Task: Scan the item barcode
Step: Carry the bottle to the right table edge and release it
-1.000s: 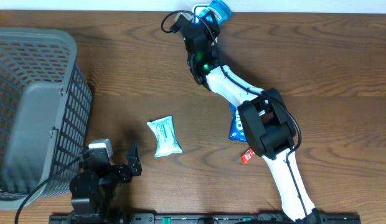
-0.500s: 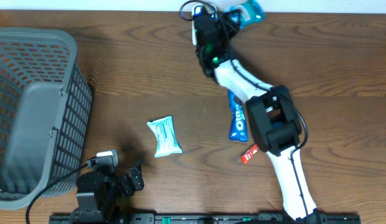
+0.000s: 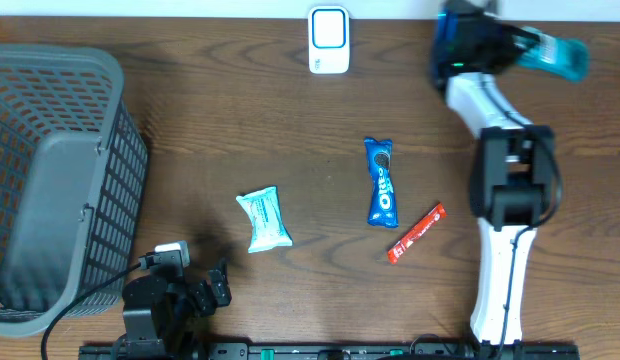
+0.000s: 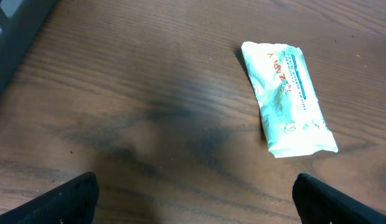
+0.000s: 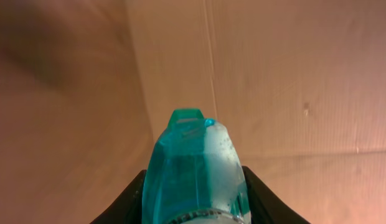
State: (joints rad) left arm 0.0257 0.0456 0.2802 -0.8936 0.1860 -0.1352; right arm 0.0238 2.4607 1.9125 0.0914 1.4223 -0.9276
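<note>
I should next swing my right gripper to the right in the overhead view, away from the scanner, and release the teal bottle at the side of the table clear of packets [image 3: 588, 98].
A teal translucent bottle [image 3: 557, 53] is the item, held in my right gripper [image 3: 512, 46] at the table's far right back edge, its free end pointing right. In the right wrist view the bottle [image 5: 196, 165] fills the gap in my right gripper [image 5: 194, 202], whose black fingers press on both its sides. The white barcode scanner [image 3: 329, 40] stands uncovered at the back centre, well left of the bottle. My left gripper [image 3: 216, 283] rests open at the front left. Its view shows my left gripper [image 4: 196, 200] spread wide over bare wood, with a white-green packet [image 4: 286, 99] ahead.
A grey mesh basket [image 3: 50, 180] fills the left side. On the table lie the white-green packet [image 3: 263, 219], a blue Oreo pack [image 3: 382, 180] and a red stick packet [image 3: 416, 232]. The right arm's white links run down the right side.
My right arm has swung from the scanner at the back centre to the far right, carrying the bottle; the scanner now shows. The left arm drew back slightly a second ago, then stayed still.
</note>
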